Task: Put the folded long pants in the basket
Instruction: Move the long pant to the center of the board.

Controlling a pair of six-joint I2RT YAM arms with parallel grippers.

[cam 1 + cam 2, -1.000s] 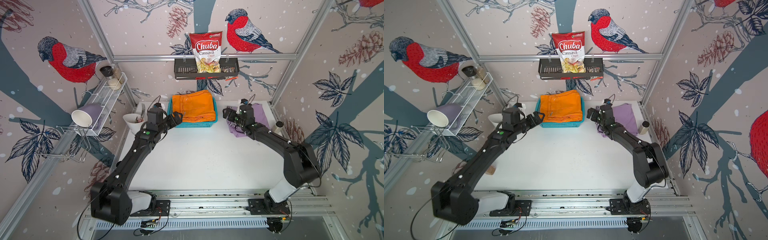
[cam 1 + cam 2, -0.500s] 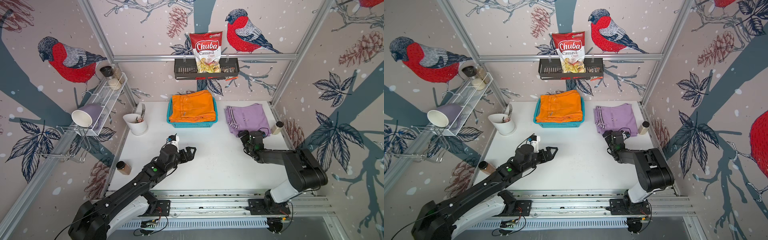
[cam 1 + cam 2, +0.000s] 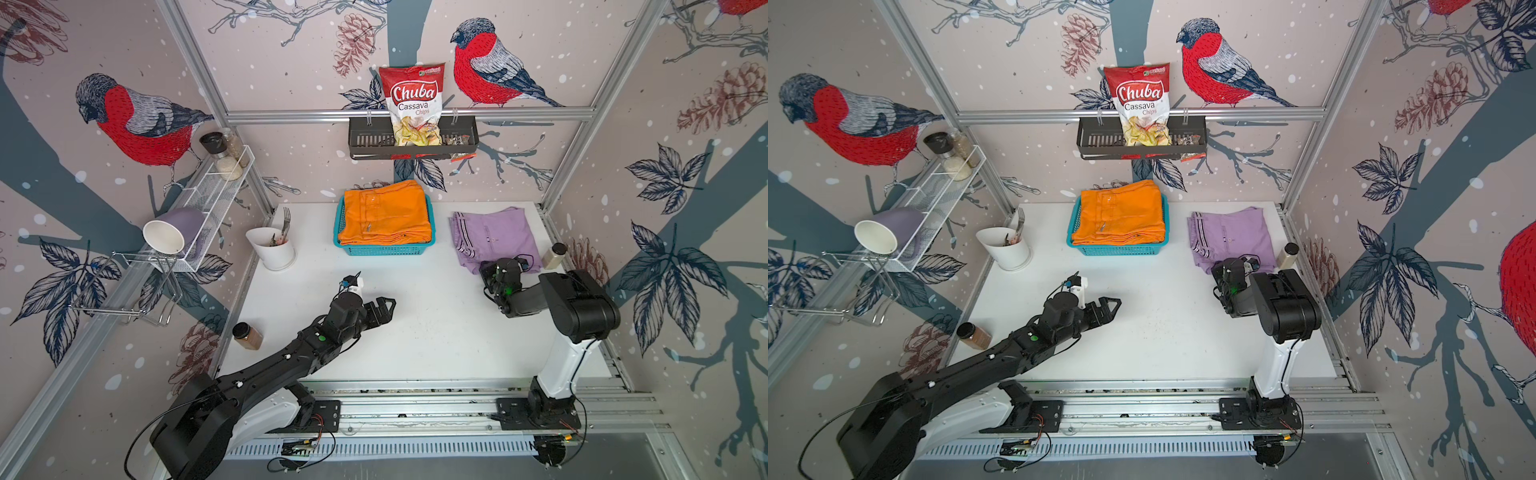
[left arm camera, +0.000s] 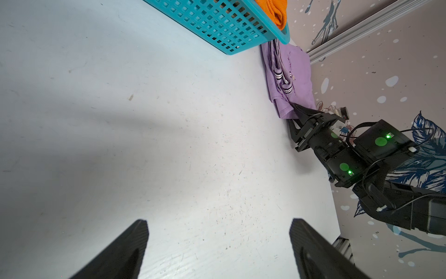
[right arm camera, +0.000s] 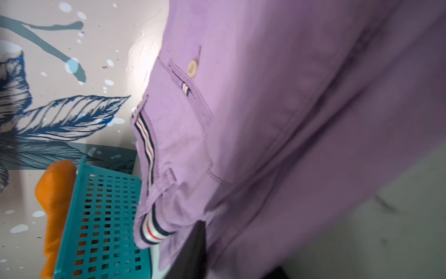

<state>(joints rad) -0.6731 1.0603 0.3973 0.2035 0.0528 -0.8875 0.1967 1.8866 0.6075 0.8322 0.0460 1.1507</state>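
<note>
My left gripper will next reach outward and down to close on the striped waistband (image 3: 462, 236) (image 4: 282, 78).
Bright orange folded pants (image 3: 384, 218) (image 3: 1121, 218) lie on top in the teal basket (image 3: 384, 250) (image 3: 1117, 250) at the back of the table. Lilac folded pants (image 3: 494, 237) (image 3: 1229, 235) (image 4: 289, 79) (image 5: 289, 120) with a striped waistband lie flat to the right of the basket. My right gripper (image 3: 485, 268) (image 3: 1219, 266) (image 4: 295, 113) is at their near edge, shut on the lilac cloth. One dark finger (image 5: 190, 253) presses into the fabric. My left gripper (image 3: 384, 309) (image 3: 1111, 307) (image 4: 218, 222) hovers open over the bare table middle, holding nothing.
A white cup of cutlery (image 3: 272, 249) stands left of the basket. A spice jar (image 3: 247, 336) sits at the left table edge and a small bottle (image 3: 552, 255) beside the lilac pants. A black wall rack (image 3: 411, 139) with a chips bag hangs above. A wire shelf (image 3: 216, 195) is on the left wall.
Both arms pulled back from the basket area toward the front. The right gripper then reached the near edge of the lilac pants and went from open to shut on the cloth.
</note>
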